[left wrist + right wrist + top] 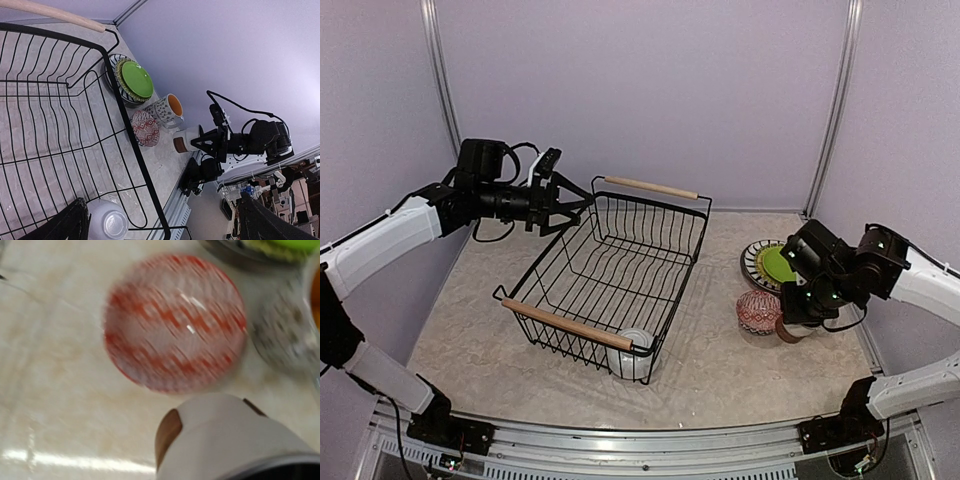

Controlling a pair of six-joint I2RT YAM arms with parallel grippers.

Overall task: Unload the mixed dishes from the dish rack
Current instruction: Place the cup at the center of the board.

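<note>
The small white cup with the brown bottom should go down onto the empty table next, beside the bowl and orange-lined mug, and my right gripper will lower it there.
The dish rack (pixel 620 262), a black wire basket with two wooden handles, stands mid-table. One white dish (pixel 635 352) lies upside down in its near right corner (pixel 107 220). My left gripper (pixel 560 195) hangs open and empty above the rack's far left corner. To the right of the rack, my right gripper (pixel 798 318) is shut on the small white cup with the brown bottom (pixel 790 331) (pixel 230 440), low beside the upright red-patterned bowl (pixel 758 311) (pixel 175 322). A lime green plate (pixel 778 262) lies on a striped plate (pixel 752 262). The orange-lined mug (pixel 167 109) stands between the plates and the bowl.
Purple walls close in the back and both sides. The metal rail (pixel 650 455) with the arm bases runs along the near edge. The right wrist view is blurred.
</note>
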